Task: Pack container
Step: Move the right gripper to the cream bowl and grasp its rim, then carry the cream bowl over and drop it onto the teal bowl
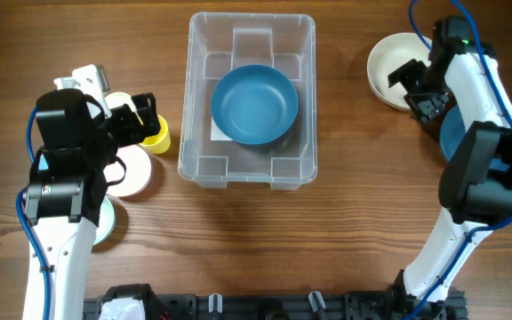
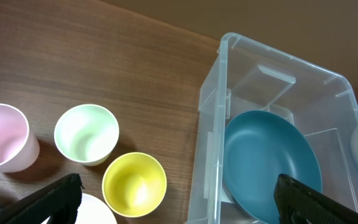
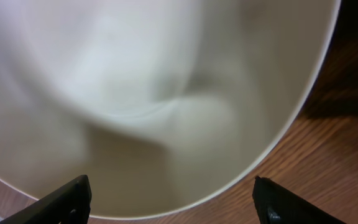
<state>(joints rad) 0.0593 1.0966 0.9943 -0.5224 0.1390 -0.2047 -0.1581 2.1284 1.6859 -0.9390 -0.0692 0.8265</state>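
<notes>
The near rim of the cream bowl is just below my right gripper. I will lower my gripper onto that rim, with one open finger on each side.
The clear plastic container (image 1: 201,107) stands at the middle of the table with a blue bowl (image 1: 254,105) inside it; both also show in the left wrist view, the container (image 2: 211,124) and the bowl (image 2: 266,165). My left gripper (image 1: 142,117) is open and empty above a yellow cup (image 1: 157,139), which sits between its fingers in the left wrist view (image 2: 134,184). My right gripper (image 1: 413,87) is open and empty over the edge of a cream bowl (image 1: 389,67), which fills the right wrist view (image 3: 142,93).
Left of the container stand a pale green cup (image 2: 87,134), a pink cup (image 2: 2,137) and a white dish (image 1: 130,169). A pale green plate (image 1: 105,222) lies under the left arm. A blue dish (image 1: 448,133) is partly hidden behind the right arm.
</notes>
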